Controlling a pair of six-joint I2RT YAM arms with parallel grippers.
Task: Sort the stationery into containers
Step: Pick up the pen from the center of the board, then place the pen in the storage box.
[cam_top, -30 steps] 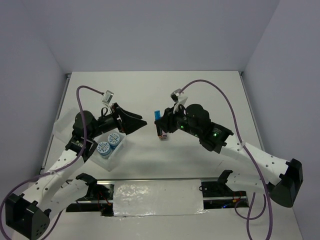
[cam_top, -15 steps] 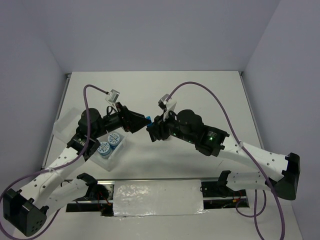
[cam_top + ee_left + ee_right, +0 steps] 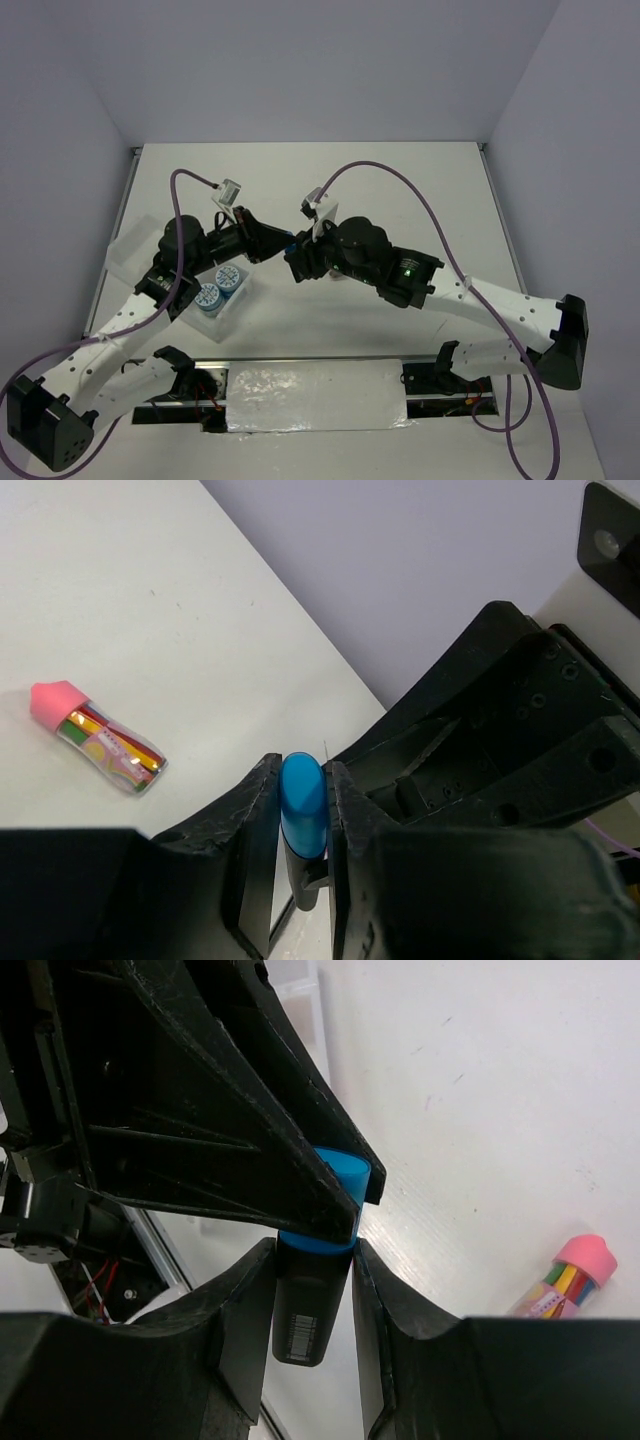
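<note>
Next, my left gripper shifts to the left in the top view and turns its fingers down. It then lowers beside the blue rolls, since their container [image 3: 228, 312] holds sorted things.
A black marker with a blue cap [image 3: 302, 805] hangs above the table between both arms. My left gripper [image 3: 302, 780] is shut on its blue cap. My right gripper [image 3: 312, 1260] is shut on its black body [image 3: 310, 1305]. From above, the two grippers meet tip to tip at the table's middle left, left gripper [image 3: 283, 244] against right gripper [image 3: 298, 262]. A pink-topped clear tube [image 3: 95, 737] lies flat on the table; it also shows beside the right fingers. Two blue rolls [image 3: 218, 287] sit in a translucent container [image 3: 228, 312].
Another translucent tray [image 3: 125, 255] lies at the left edge beside the left arm. Purple cables arc over both arms. A foil-covered strip [image 3: 315, 395] runs along the near edge between the bases.
My right arm has carried the marker leftward to the left gripper. The left gripper, open a second ago, has closed on the blue cap.
</note>
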